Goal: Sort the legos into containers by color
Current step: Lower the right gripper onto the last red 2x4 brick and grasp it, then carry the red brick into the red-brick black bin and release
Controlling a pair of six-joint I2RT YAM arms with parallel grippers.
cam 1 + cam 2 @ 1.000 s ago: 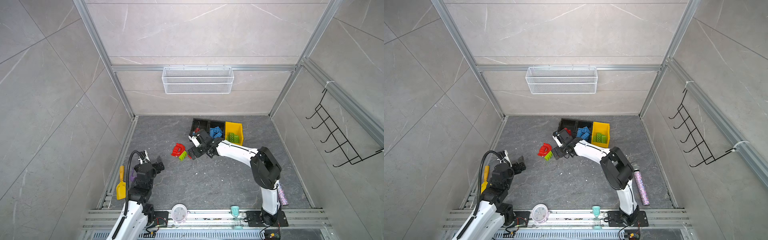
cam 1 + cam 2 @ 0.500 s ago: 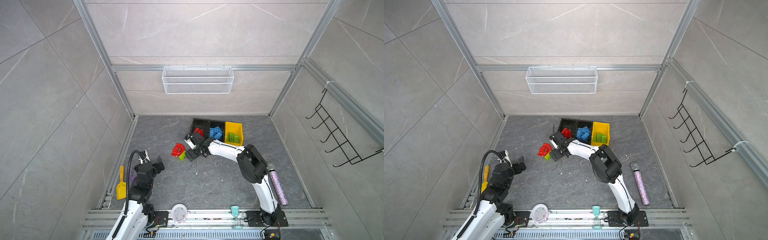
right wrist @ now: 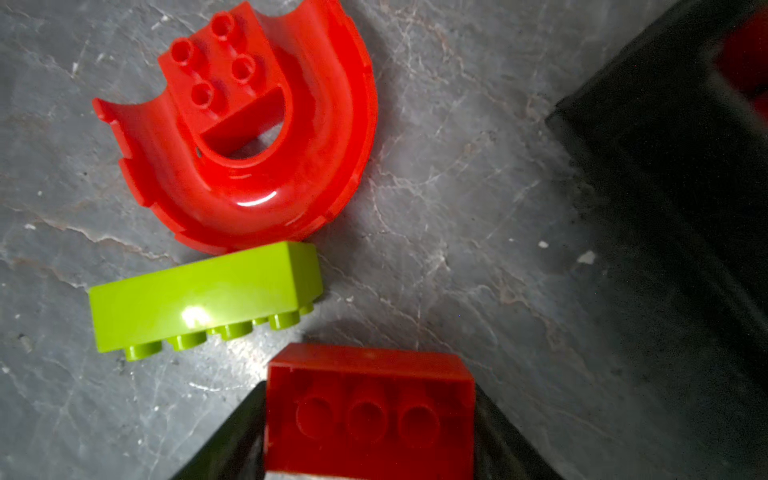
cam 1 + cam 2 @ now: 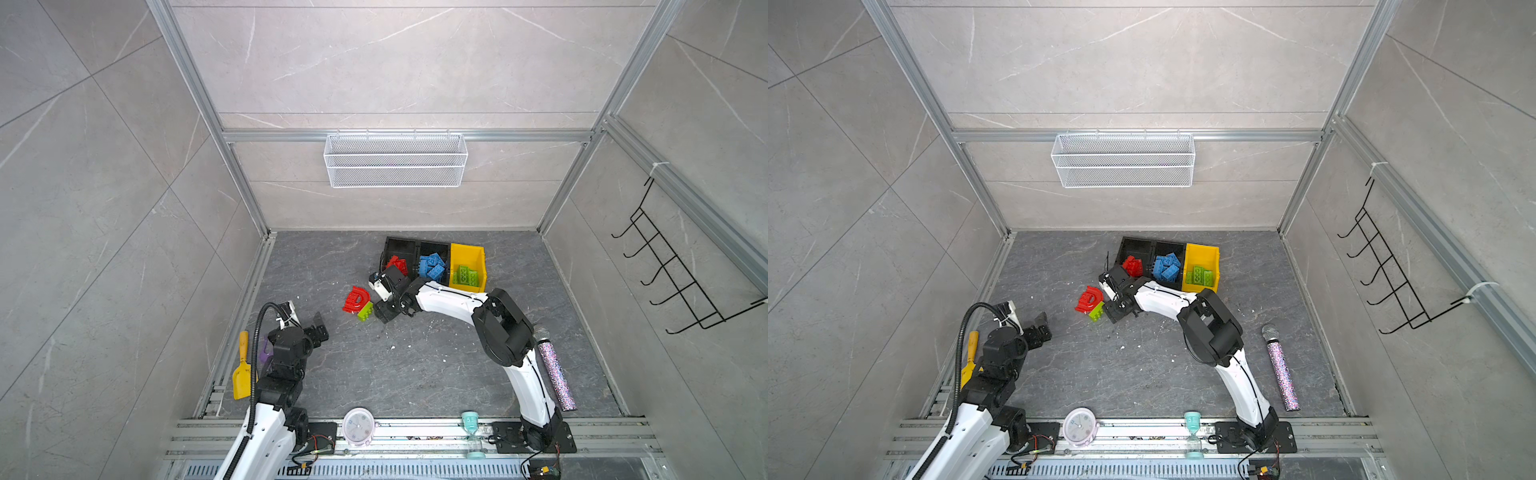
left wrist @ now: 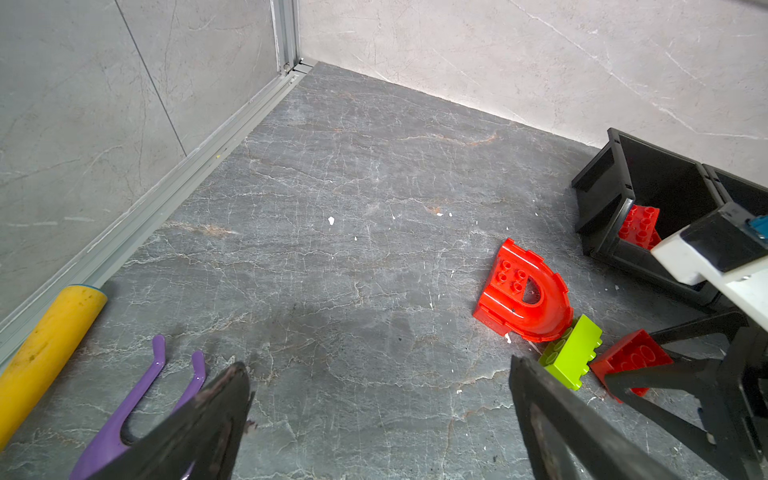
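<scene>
My right gripper will next go up with the red brick (image 3: 370,419) and move outward over the black bin with red legos to let go of the brick, because that bin holds its color.
My right gripper (image 3: 370,399) is shut on a red brick (image 3: 370,419), hollow underside facing the camera, a black finger against each end; the left wrist view shows this brick (image 5: 629,357) low over the floor. Beside it lie a lime green brick (image 4: 365,311) on its side and a red arch piece (image 4: 356,299), touching each other. At the back stand three containers: a black bin (image 4: 399,248) with red legos, a black bin (image 4: 434,246) with blue ones, a yellow bin (image 4: 467,252) with green ones. My left gripper (image 4: 305,318) hangs open and empty at the left.
A yellow toy shovel (image 4: 242,370) and a purple hook (image 5: 124,411) lie by the left rail. A glitter microphone (image 4: 555,370) lies at the right. A clock (image 4: 358,426) and hourglass (image 4: 471,432) stand on the front rail. A wire basket (image 4: 395,160) hangs on the back wall.
My right gripper has shifted slightly left and down over the loose bricks, and its jaws have closed onto the red brick. The left arm has not moved.
</scene>
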